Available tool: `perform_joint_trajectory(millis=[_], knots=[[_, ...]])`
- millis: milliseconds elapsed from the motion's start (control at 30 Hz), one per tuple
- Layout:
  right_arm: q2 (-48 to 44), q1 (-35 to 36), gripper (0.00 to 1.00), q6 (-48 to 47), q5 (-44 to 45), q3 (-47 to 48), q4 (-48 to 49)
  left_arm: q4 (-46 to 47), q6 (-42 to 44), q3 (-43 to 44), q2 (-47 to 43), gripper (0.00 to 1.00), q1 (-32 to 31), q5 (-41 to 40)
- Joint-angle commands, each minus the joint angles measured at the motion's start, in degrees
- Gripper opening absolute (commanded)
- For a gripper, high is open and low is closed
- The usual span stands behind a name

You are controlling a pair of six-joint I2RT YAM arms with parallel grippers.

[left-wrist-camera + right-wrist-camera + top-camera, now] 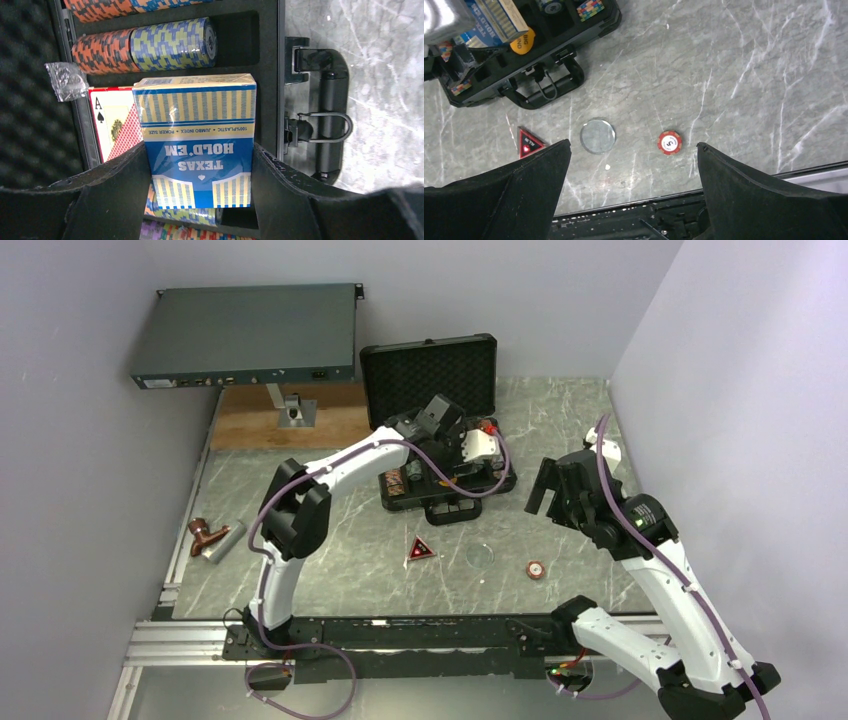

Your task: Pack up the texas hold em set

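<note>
The left gripper lowers the Texas Hold'em card deck (pixel 197 145) between the chip rows, beside the red-backed deck, next, and then opens.
The black briefcase (pixel 430 365) lies open at the back middle, its foam lid upright. My left gripper (pixel 458 452) is over the case base, shut on a blue Texas Hold'em card deck (pixel 197 145) and holding it above the tray beside a red-backed deck (pixel 112 125) and striped chip rows (pixel 145 47). The gripper shows in the left wrist view (pixel 200 170). An orange button (pixel 522 42) lies in the case. A red triangle (pixel 419 550), a clear round disc (pixel 480 554) and a red chip (pixel 536 569) lie on the table. My right gripper (pixel 555 495) is open and empty above them.
A large flat grey electronics box (pixel 250 335) stands at the back left over a wooden board (pixel 290 415). A brown object (pixel 207 533) and a grey cylinder (pixel 228 540) lie at the left edge. The case handle (pixel 327 115) points toward the near side.
</note>
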Motion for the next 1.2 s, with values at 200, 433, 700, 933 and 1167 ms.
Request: perform_joint_trajectory(millis=[200,433,700,933,1167], knots=[[0.1,-0.2,1.00,-6.8,2.9,3.0,-1.9,3.4,8.9,-0.3,2.0,0.00,-0.3,3.5],[0.9,-0.1,1.00,-7.2,3.0,4.7,-4.0,3.9,11.5,-0.8,3.7,0.00,-0.4,0.1],[-0.7,-0.2,1.00,-5.3,3.2,5.0,-6.5,0.2,5.8,2.5,6.9,0.00,-0.7,-4.3],[-1.9,-0.2,1.00,-3.0,2.4,4.5,-7.3,-5.7,-1.2,8.2,10.2,0.00,-1.3,-7.8],[-2.9,-0.1,1.00,-1.3,1.6,3.9,-7.5,-6.2,-4.4,6.7,8.5,0.00,-1.8,-0.6]])
